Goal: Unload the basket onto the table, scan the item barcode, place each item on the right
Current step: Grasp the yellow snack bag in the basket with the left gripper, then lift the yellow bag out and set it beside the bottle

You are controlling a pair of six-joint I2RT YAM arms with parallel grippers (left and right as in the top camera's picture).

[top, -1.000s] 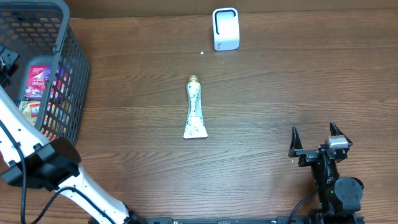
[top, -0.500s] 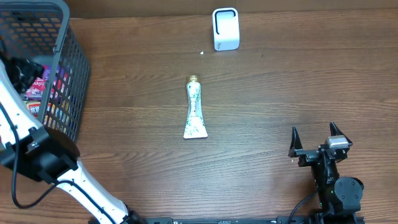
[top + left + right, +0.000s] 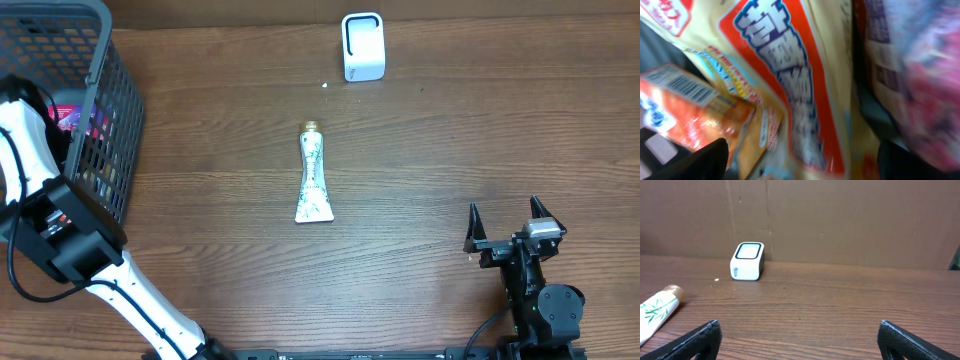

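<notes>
I will next lower my open left gripper deeper into the grey plastic basket onto the yellow pack's orange-red label, because that part of the pack is already between its spread fingers.
My left arm (image 3: 28, 150) reaches down into the grey plastic basket (image 3: 122, 120); from overhead its gripper is hidden inside. In the left wrist view the left gripper (image 3: 805, 167) stands open, its dark fingers (image 3: 700, 162) wide apart over a blurred yellow pack with an orange-red label (image 3: 790, 90). Whether they touch it I cannot tell. An orange box with a barcode (image 3: 685, 97) lies to the left, a pink-purple pack (image 3: 922, 75) to the right. My right gripper (image 3: 508, 218) (image 3: 800, 342) rests open and empty at the front right.
A white scanner (image 3: 362, 46) (image 3: 747, 261) stands at the table's back edge. A white tube with green leaves and a gold cap (image 3: 314, 178) (image 3: 657, 311) lies flat mid-table. A brown wall closes the back.
The left arm has swung from the basket's left rim over its inside and lower, now covering most of the packs. The right arm, tube and scanner have not moved.
</notes>
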